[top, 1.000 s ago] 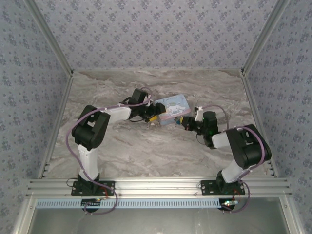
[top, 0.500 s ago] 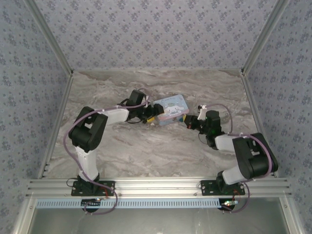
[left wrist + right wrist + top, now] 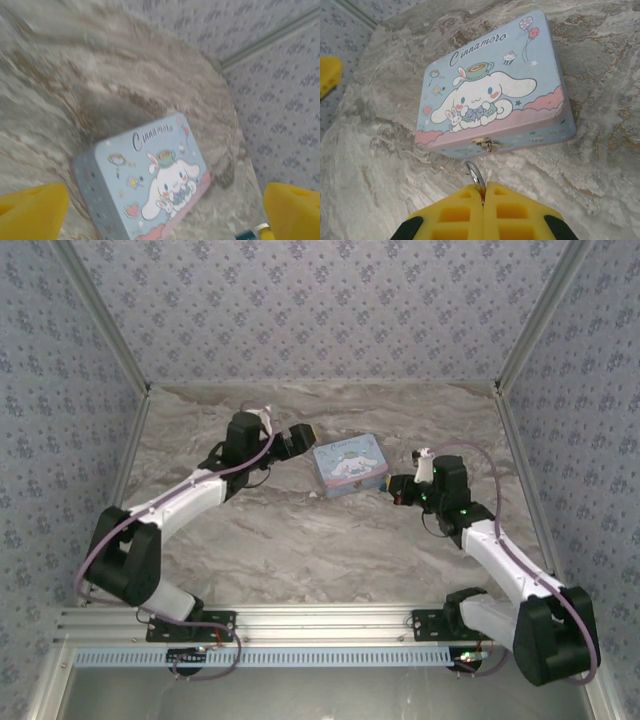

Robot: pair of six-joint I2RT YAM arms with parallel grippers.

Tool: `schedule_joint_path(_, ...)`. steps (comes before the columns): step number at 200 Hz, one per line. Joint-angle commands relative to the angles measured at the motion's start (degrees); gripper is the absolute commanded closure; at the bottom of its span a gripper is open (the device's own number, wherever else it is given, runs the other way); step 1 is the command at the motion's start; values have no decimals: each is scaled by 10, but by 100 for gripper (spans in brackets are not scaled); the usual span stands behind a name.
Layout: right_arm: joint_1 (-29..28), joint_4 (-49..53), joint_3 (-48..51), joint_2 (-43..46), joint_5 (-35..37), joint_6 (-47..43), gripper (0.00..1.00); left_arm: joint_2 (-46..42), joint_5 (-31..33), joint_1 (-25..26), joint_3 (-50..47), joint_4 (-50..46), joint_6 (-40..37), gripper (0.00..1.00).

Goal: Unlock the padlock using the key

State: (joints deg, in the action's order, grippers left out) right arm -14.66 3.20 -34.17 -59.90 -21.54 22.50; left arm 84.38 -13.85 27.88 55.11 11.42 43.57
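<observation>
Next, my right gripper swings back from the clasp and down to the marble before the tin box and releases the padlock, since that spot is bare.
My right gripper (image 3: pixel 483 187) (image 3: pixel 400 490) is shut just in front of the tin box's clasp. The silvery shackle of the padlock (image 3: pixel 474 172) curves out from between its yellow pads, and the body is hidden between them. In the left wrist view a teal sliver with a silvery tip, which looks like the padlock (image 3: pixel 248 233), shows at the bottom edge. My left gripper (image 3: pixel 303 433) (image 3: pixel 162 200) hangs wide open and empty, off the box's far left corner. The key is out of view.
The pale blue cartoon-printed tin box (image 3: pixel 350 465) (image 3: pixel 495 85) (image 3: pixel 145 180) lies shut mid-table between the two grippers, its small clasp (image 3: pixel 487 144) facing my right gripper. Patterned walls close the marble table (image 3: pixel 300 540) on three sides.
My left arm has swung up and left, away from the box, and its jaws have spread wider. My right arm has drawn back a little to the right, its gripper staying shut by the box front.
</observation>
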Motion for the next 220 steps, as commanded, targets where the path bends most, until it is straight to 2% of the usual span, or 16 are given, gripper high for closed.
schedule_joint_path(1, -6, 166, -49, 25, 13, -42, 97, -45, 83, -10, -34, 58, -45, 1)
schedule_joint_path(48, -22, 328, -128, 19, 23, -66, 99, -120, 112, -21, -75, 82, -128, 1)
schedule_joint_path(104, -76, 426, -179, -34, 15, -78, 100, -206, 139, -23, -108, 54, -211, 0)
schedule_joint_path(148, -118, 464, -216, -110, 23, -73, 100, -249, 136, -23, -122, 45, -255, 1)
schedule_joint_path(220, -150, 438, -232, -253, -16, -63, 100, -278, 153, -23, -137, 21, -266, 1)
